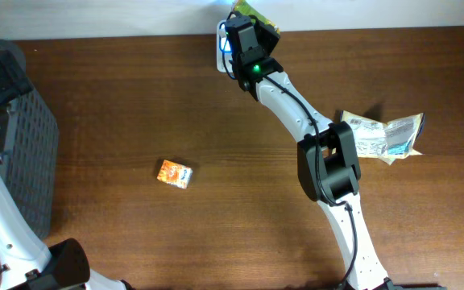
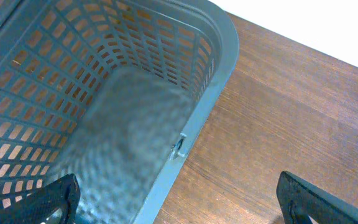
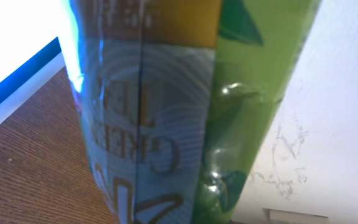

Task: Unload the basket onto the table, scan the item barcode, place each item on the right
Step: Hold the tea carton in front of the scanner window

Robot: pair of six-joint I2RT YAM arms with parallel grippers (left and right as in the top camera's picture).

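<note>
The blue-lit packet will go beside the clear packet (image 1: pixel 362 134), to my right gripper's right in the overhead view, as that gripper next swings back and down to release it.
My right gripper (image 1: pixel 250 31) reaches to the table's far edge, shut on a green tea packet (image 1: pixel 258 14). The packet stands right by a white scanner (image 1: pixel 221 47) that glows blue. In the right wrist view the green tea packet (image 3: pixel 166 112) fills the frame, with blue light washing over its left side; my own fingers are hidden there. My left gripper (image 2: pixel 179 202) hangs open over the rim of the grey basket (image 2: pixel 216 56), one finger above the basket and the other above the wood, with nothing between them.
A small orange box (image 1: pixel 174 173) lies on the wooden table left of centre. A crinkled clear packet (image 1: pixel 381 137) lies at the right. The grey basket (image 1: pixel 22 145) stands along the left edge. The right arm's elbow (image 1: pixel 329 161) sits over the table's right half.
</note>
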